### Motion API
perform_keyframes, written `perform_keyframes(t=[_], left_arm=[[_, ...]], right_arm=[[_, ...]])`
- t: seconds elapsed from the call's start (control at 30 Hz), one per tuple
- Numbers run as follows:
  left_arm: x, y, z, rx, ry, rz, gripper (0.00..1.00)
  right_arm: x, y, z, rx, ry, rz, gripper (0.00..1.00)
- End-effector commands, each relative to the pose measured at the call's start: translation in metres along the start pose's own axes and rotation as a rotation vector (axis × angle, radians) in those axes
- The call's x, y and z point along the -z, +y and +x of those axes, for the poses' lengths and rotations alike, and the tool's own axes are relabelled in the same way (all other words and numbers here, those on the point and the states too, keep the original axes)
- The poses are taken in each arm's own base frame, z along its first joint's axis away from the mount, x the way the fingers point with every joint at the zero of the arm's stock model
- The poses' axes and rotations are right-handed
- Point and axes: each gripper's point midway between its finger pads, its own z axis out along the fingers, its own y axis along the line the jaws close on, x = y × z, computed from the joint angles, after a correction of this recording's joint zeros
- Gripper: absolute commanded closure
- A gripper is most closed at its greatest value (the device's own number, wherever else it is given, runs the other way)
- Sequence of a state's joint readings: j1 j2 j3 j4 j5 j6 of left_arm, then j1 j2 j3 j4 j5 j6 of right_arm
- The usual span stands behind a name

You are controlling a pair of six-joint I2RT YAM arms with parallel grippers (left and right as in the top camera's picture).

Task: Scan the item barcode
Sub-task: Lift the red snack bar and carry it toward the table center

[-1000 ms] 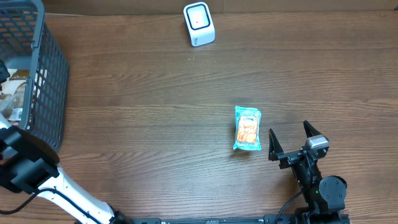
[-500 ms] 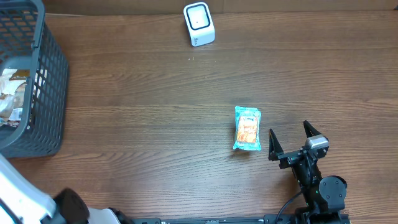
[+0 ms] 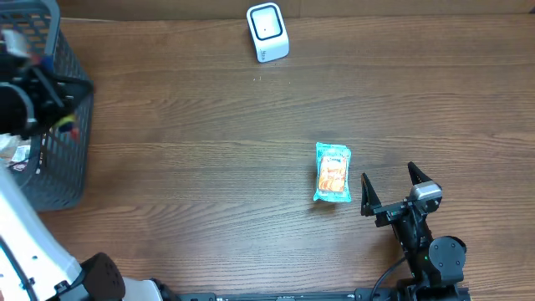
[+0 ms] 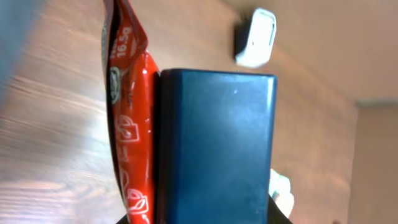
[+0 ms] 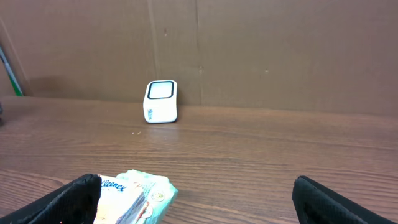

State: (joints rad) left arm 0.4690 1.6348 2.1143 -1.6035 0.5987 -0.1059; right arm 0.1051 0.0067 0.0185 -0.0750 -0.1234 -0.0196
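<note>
My left gripper swings across to free tabletop (image 3: pixel 279 186) beside the tissue pack next, below and right in the overhead view. Then it lowers and releases the red packet.
My left gripper (image 3: pixel 60 113) hangs blurred over the right wall of the basket at the far left and is shut on a red snack packet (image 3: pixel 73 130). In the left wrist view the red packet (image 4: pixel 127 124) lies flat against a dark blue block held with it; only the tips of the black fingers show, on both sides at the bottom edge. No barcode shows on it. The white scanner (image 3: pixel 267 32) stands at the table's far edge, well to the right of this gripper, and shows as scanner (image 4: pixel 255 38) and scanner (image 5: pixel 161 101). My right gripper (image 3: pixel 390 188) rests open near the front edge.
A grey mesh basket (image 3: pixel 73 71) with other packets (image 3: pixel 12 155) fills the left edge. A teal tissue pack (image 3: pixel 333 172) lies just left of the right gripper (image 5: pixel 199 208), seen as tissue pack (image 5: pixel 134 198). A cardboard wall (image 5: pixel 280 50) backs the table.
The left arm has swung from the lower left of the basket up to its right wall, carrying the red packet. The right arm and the tissue pack have not moved.
</note>
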Motion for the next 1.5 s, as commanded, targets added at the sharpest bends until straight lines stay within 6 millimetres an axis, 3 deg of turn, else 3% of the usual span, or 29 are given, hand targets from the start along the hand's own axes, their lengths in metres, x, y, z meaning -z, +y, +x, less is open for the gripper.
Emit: perform_keyframes(t=[0.0, 0.2, 0.4, 0.67, 0.9, 1.13, 1.23, 1.47], left_arm=[[-0.032, -0.012, 0.025, -0.055, 0.123, -0.020, 0.96], [-0.099, -0.011, 0.076, -0.064, 0.291, -0.225, 0.96], [-0.169, -0.014, 0.128, -0.067, 0.296, -0.418, 0.96], [-0.265, -0.045, 0.213, -0.186, 0.257, -0.438, 0.96], [-0.324, -0.057, 0.267, -0.324, 0.255, -0.471, 0.96], [-0.348, -0.047, 0.282, -0.363, 0.256, -0.504, 0.94], [-0.352, -0.043, 0.285, -0.364, 0.266, -0.514, 0.74], [-0.358, -0.036, 0.293, -0.393, 0.302, -0.527, 0.55]], right_arm=[[0.000, -0.002, 0.003, 0.003, 0.002, 0.012, 0.00], [0.000, -0.002, 0.003, 0.003, 0.002, 0.012, 0.00], [0.000, -0.002, 0.003, 0.003, 0.002, 0.012, 0.00], [0.000, -0.002, 0.003, 0.003, 0.002, 0.012, 0.00], [0.000, -0.002, 0.003, 0.003, 0.002, 0.012, 0.00], [0.000, -0.002, 0.003, 0.003, 0.002, 0.012, 0.00], [0.000, -0.002, 0.003, 0.003, 0.002, 0.012, 0.00], [0.000, -0.002, 0.003, 0.003, 0.002, 0.012, 0.00]])
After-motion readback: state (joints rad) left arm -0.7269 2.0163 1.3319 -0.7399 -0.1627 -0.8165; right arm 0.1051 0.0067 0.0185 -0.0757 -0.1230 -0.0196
